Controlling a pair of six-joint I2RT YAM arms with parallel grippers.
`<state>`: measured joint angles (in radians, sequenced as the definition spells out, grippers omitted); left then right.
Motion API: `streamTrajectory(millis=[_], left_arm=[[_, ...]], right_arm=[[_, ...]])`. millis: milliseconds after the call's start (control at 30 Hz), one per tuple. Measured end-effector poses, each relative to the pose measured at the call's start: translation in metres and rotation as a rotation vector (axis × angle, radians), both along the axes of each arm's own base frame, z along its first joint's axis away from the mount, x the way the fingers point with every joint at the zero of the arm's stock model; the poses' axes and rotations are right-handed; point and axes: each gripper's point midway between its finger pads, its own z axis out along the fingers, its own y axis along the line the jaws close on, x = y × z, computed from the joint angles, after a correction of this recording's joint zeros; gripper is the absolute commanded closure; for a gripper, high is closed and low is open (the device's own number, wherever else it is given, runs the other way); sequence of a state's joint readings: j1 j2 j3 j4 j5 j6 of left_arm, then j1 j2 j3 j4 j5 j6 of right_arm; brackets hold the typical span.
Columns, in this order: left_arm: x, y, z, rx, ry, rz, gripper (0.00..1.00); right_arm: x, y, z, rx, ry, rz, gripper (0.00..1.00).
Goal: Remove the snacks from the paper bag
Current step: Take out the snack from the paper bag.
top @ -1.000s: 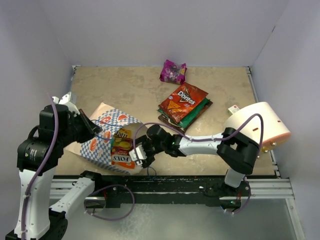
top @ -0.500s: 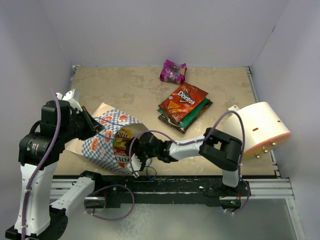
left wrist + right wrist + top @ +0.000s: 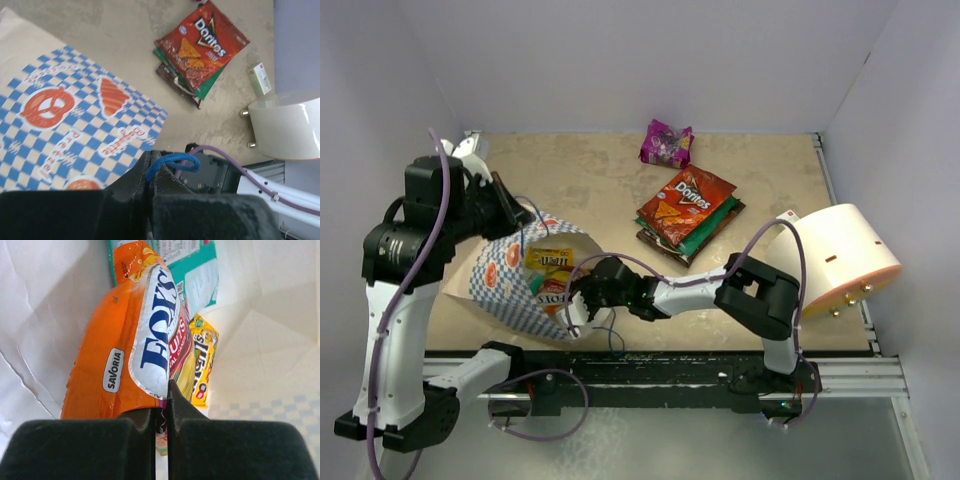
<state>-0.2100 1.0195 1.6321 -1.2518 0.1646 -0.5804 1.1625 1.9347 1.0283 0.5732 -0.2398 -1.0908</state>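
Note:
The snacks are stacked over at the red-orange Doritos bag [image 3: 686, 203], so my right gripper should next lift out of the paper bag's opening and move outward over it to release the Fox's packet.
The paper bag [image 3: 505, 285] lies at the front left, its mouth facing right. My left gripper [image 3: 516, 214] is shut on its blue string handle [image 3: 170, 162], holding the checkered side [image 3: 75, 115] up. My right gripper [image 3: 582, 297] is inside the bag mouth, shut on the lower edge of an orange Fox's packet [image 3: 125, 350]. Behind that packet sit a yellow packet [image 3: 202, 360] and a teal one [image 3: 195, 270]. Outside the bag lie a magenta-purple packet [image 3: 666, 142] and a red-orange Doritos bag [image 3: 686, 203] on top of a green packet [image 3: 718, 224] and a dark one.
A large cream cylinder [image 3: 842, 255] lies at the right edge, a small pale green packet [image 3: 788, 217] beside it. The white bag walls [image 3: 40, 315] close in around my right gripper. Purple cables run along both arms.
My right gripper pushed deeper into the bag mouth and shut on the orange packet. My left arm rose and drew back with the handle, tipping the bag upward.

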Motion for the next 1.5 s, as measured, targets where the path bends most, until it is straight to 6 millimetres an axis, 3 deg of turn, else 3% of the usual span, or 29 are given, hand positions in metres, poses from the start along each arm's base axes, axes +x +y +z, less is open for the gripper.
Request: streamTrajectory(millis=[233,367,500,600,733,800,967,1100,1200,1500], left_arm=[[0.069,-0.016,0.038,-0.009,-0.127,-0.026,1.0],[0.112,-0.03,0.05,-0.026,-0.189,-0.065,1.0],[0.142,-0.049,0.058,-0.067,-0.229,-0.129,1.0],[0.154,-0.059,0.062,-0.095,-0.251,-0.17,1.0],[0.144,-0.059,0.063,-0.101,-0.265,-0.185,1.0],[0.125,-0.052,0.057,-0.085,-0.259,-0.175,1.0],[0.054,-0.019,0.034,-0.015,-0.246,-0.087,1.0],[0.026,0.005,0.023,0.041,-0.221,-0.003,1.0],[0.031,0.014,0.021,0.087,-0.188,0.035,1.0],[0.075,0.025,0.029,0.192,-0.137,0.103,1.0]], right_arm=[[0.001,-0.008,0.021,0.058,0.143,-0.106,1.0],[0.004,-0.01,0.021,0.088,0.246,-0.195,1.0],[0.012,0.001,0.021,0.098,0.318,-0.255,1.0],[0.022,0.009,0.027,0.118,0.336,-0.307,1.0],[0.039,0.003,0.034,0.116,0.328,-0.389,1.0],[0.047,-0.005,0.035,0.104,0.329,-0.424,1.0],[0.069,-0.035,0.048,0.079,0.325,-0.513,1.0],[0.077,-0.048,0.071,0.087,0.332,-0.53,1.0],[0.068,-0.047,0.09,0.119,0.368,-0.505,1.0],[0.03,-0.066,0.144,0.171,0.501,-0.451,1.0]])
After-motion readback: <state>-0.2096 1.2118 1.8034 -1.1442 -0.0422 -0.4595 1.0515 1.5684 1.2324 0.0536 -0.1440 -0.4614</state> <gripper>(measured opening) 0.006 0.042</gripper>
